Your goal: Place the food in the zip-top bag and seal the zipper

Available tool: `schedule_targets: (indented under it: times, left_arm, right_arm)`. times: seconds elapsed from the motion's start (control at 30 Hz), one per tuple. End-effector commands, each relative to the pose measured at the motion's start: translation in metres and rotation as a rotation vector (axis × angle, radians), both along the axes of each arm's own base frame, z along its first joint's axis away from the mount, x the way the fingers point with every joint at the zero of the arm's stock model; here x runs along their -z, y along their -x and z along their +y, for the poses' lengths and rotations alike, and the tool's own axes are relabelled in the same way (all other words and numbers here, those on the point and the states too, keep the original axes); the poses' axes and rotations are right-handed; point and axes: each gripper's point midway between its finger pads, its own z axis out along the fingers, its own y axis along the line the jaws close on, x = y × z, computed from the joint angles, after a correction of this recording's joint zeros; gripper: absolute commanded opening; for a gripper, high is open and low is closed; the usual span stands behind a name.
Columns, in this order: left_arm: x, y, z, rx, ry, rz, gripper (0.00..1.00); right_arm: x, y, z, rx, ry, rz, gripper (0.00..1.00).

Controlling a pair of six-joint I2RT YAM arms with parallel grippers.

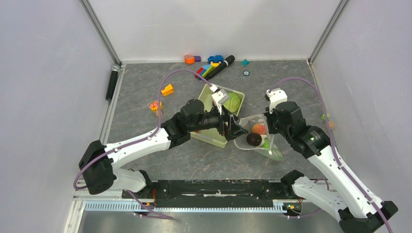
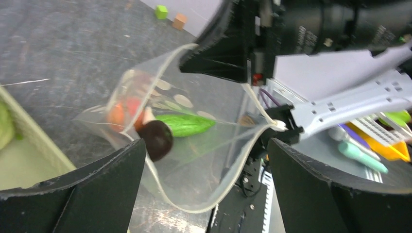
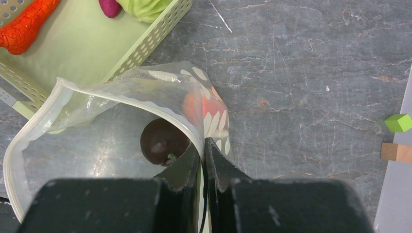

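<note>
The unbagged carrot lies below my left gripper, to its left in the top view. I will next move my left gripper that way and down onto the carrot's near end [image 1: 196, 131].
The clear dotted zip-top bag [image 1: 255, 138] lies open right of the basket, its pale zipper rim [image 3: 29, 126] gaping. Inside it show the dark maroon ball [image 1: 253, 139], the orange peach [image 1: 259, 128] and the green cucumber [image 2: 184, 124]. My right gripper [image 3: 203, 145] is shut on the bag's rim, holding the mouth up. My left gripper [image 2: 206, 170] is open and empty at the bag's mouth, the maroon ball [image 2: 156, 140] just past its left finger. The green cabbage [image 1: 232, 102], the carrot [image 3: 24, 26] and the purple eggplant [image 3: 111, 7] lie in the basket.
The pale green slotted basket [image 1: 214, 136] sits under my left wrist. Building-block toys [image 1: 167, 90] and a black microphone [image 1: 221, 67] lie at the back. Small green and tan blocks [image 3: 397, 122] sit by the right wall.
</note>
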Motion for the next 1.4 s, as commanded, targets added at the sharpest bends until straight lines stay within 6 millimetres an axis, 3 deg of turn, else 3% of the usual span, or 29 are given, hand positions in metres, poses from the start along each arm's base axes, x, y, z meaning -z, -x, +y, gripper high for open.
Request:
schedule_targets:
  times: [0.0, 0.1, 0.2, 0.37, 0.63, 0.87, 1.0, 1.17, 1.37]
  left_arm:
    - [-0.004, -0.037, 0.012, -0.209, -0.074, -0.019, 1.0]
    - [0.01, -0.063, 0.028, -0.351, -0.162, 0.018, 1.0]
    - [0.037, -0.087, 0.052, -0.489, -0.304, 0.058, 1.0]
    - [0.088, -0.096, 0.072, -0.489, -0.541, -0.004, 1.0]
    - [0.138, -0.126, 0.14, -0.765, -0.887, -0.082, 1.0]
    - [0.172, -0.129, 0.148, -0.806, -1.016, -0.04, 1.0]
    - [0.188, -0.127, 0.16, -0.839, -1.092, -0.027, 0.94]
    - [0.195, -0.127, 0.166, -0.865, -1.115, -0.027, 0.88]
    - [0.207, -0.123, 0.158, -0.821, -1.095, 0.004, 0.78]
  right_arm:
    - [-0.008, -0.003, 0.0, -0.001, -0.017, -0.042, 0.11]
    - [-0.008, -0.003, -0.001, 0.002, -0.013, -0.044, 0.11]
    - [-0.007, -0.003, 0.0, 0.0, -0.015, -0.042, 0.11]
    - [-0.007, -0.002, -0.001, 0.002, -0.012, -0.044, 0.11]
    - [-0.003, -0.001, 0.001, -0.009, -0.014, -0.033, 0.12]
    - [-0.004, -0.001, -0.002, -0.002, -0.011, -0.04, 0.12]
    - [-0.005, -0.001, -0.003, 0.003, -0.008, -0.043, 0.12]
    - [-0.004, -0.002, -0.001, -0.001, -0.008, -0.034, 0.12]
    - [-0.007, -0.004, -0.002, 0.006, -0.001, -0.038, 0.12]
